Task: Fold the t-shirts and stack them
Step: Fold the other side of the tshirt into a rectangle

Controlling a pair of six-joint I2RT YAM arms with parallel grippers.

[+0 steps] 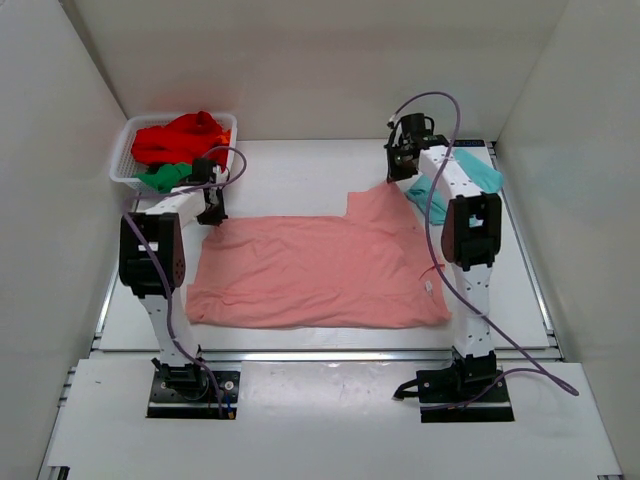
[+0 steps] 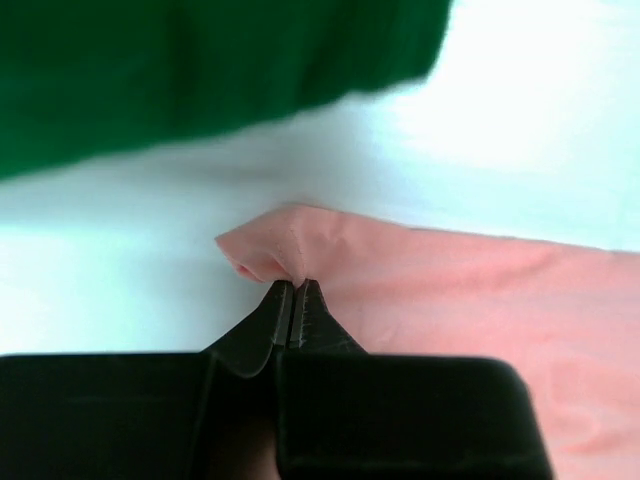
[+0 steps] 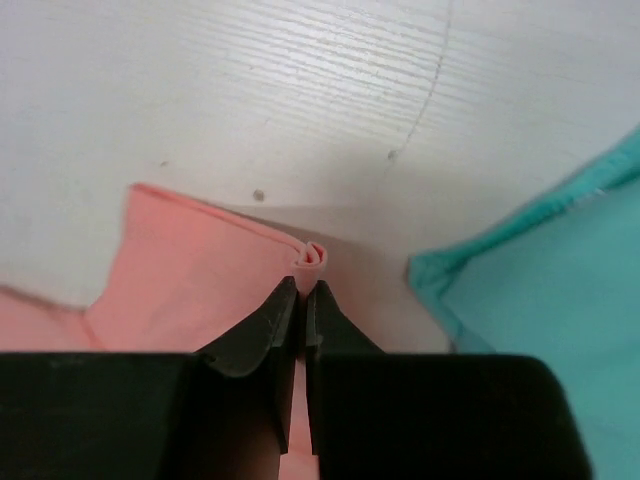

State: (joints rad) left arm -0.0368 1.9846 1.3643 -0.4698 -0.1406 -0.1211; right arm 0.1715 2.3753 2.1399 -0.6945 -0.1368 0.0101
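I should next pull the t-shirt's corner back with my left gripper and release it over the middle of the t-shirt's short side, which lies back from the gripper.
A salmon-pink t-shirt lies spread on the table. My left gripper is shut on its far left corner; the left wrist view shows the pinched fabric at the closed tips. My right gripper is shut on the far right corner, a folded pink edge sticking out between the fingers. A light teal t-shirt lies behind the right arm and shows in the right wrist view. Red and green shirts sit in the basket.
A white mesh basket stands at the far left corner, close to my left gripper. The green shirt hangs over its edge and fills the top of the left wrist view. White walls enclose the table on three sides.
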